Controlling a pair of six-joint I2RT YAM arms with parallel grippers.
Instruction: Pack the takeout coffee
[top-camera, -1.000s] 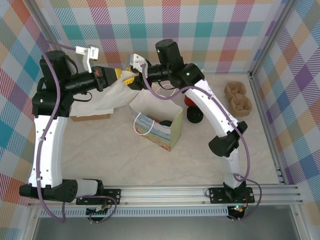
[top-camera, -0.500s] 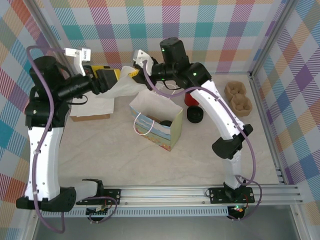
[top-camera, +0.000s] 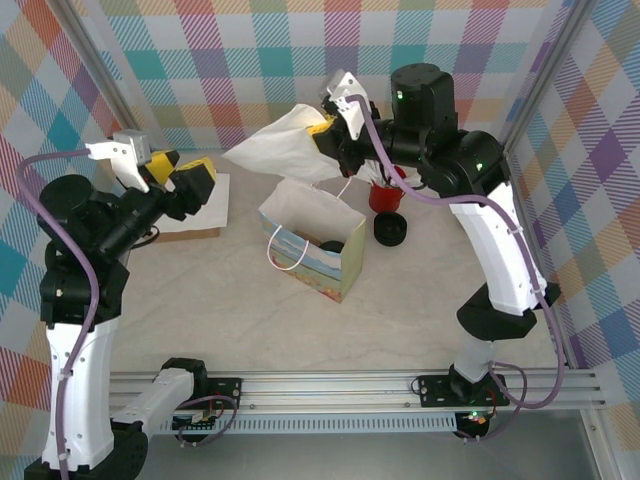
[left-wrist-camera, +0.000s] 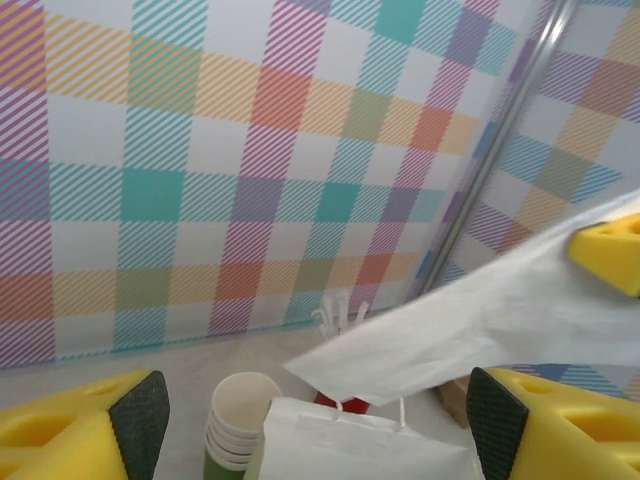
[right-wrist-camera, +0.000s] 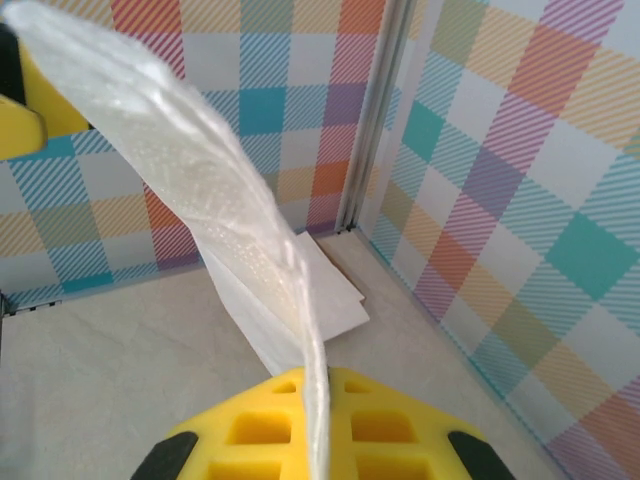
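Note:
The napkin is still hanging outside, so next I will tip my right gripper downward and lower it into the paper bag's opening (top-camera: 313, 214) below it to release the napkin.
A thin white napkin (top-camera: 275, 148) hangs in the air over the open paper bag (top-camera: 345, 262). My right gripper (top-camera: 322, 131) is shut on the napkin's right end; in the right wrist view the sheet (right-wrist-camera: 190, 160) runs up from between the yellow fingers (right-wrist-camera: 320, 420). My left gripper (top-camera: 193, 180) stands open to the left, apart from the napkin, and its wide jaws (left-wrist-camera: 318, 420) hold nothing. A dark round top (top-camera: 331, 246) shows inside the bag, seemingly the lid of the takeout coffee; its cup is hidden.
A red mug of white sticks (top-camera: 385, 196) and a black lid (top-camera: 390, 231) stand right of the bag. Lidless green cups (left-wrist-camera: 232, 432) are stacked behind the bag. A napkin stack (top-camera: 190, 214) lies at left. Brown cup carriers (top-camera: 475, 196) sit at far right.
The left gripper opened, let go of the napkin and drew back to the left. The right gripper closed on the napkin and carried it up and to the right.

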